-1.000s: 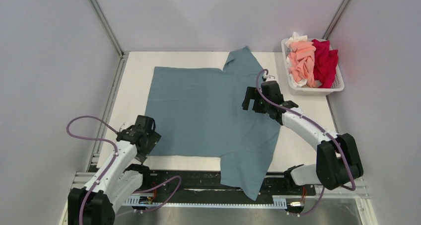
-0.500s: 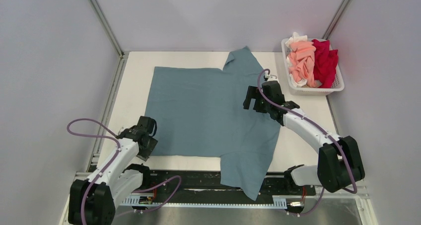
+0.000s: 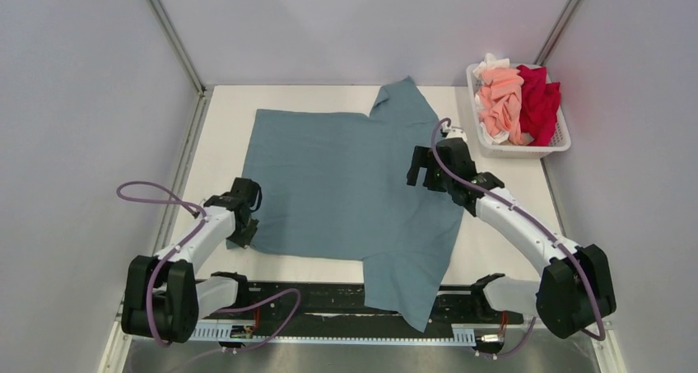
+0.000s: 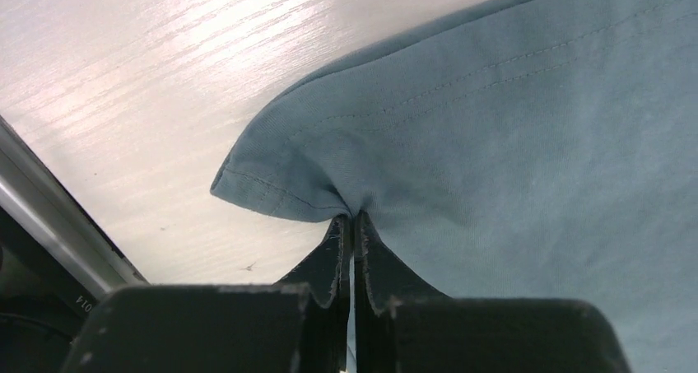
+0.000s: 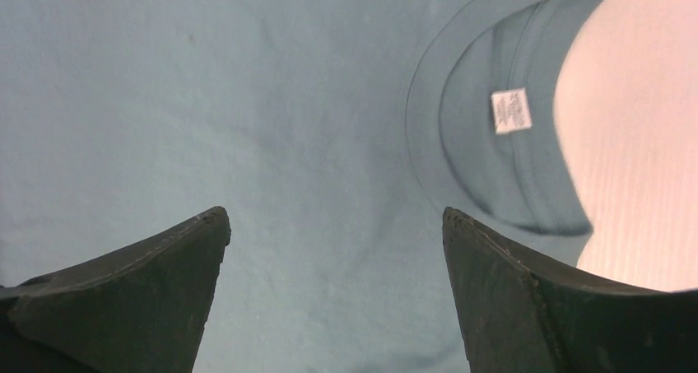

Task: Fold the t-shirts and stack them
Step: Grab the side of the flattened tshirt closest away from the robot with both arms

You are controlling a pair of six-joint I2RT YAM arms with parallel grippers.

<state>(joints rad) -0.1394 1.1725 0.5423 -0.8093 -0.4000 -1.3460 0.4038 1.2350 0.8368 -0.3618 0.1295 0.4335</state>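
The near sleeve's outer edge [image 3: 421,305] gets my right gripper next, which moves back from beside the collar and down onto it, since that sleeve hangs over the table's near edge.
A dusty blue-grey t-shirt [image 3: 346,175] lies spread flat on the white table, neck toward the right. One sleeve [image 3: 411,295] hangs over the near table edge. My left gripper [image 3: 244,235] sits at the shirt's near-left hem corner. In the left wrist view the left gripper [image 4: 352,218] is shut on a pinch of the stitched hem [image 4: 280,193]. My right gripper [image 3: 420,169] hovers open over the shirt's right side. In the right wrist view the right gripper [image 5: 333,216] has only flat cloth [image 5: 247,101] between its fingers, and the collar with its white neck label [image 5: 511,110] lies just beyond.
A white slatted basket [image 3: 561,146] stands at the far right, holding a salmon pink t-shirt [image 3: 500,101], a crimson red one [image 3: 539,101] and a bit of white cloth [image 3: 492,62]. A metal rail [image 3: 185,175] runs along the table's left edge. Grey walls enclose the table.
My left gripper moved in to the shirt's near-left corner and closed on the hem. The right gripper drifted slightly right and stayed open.
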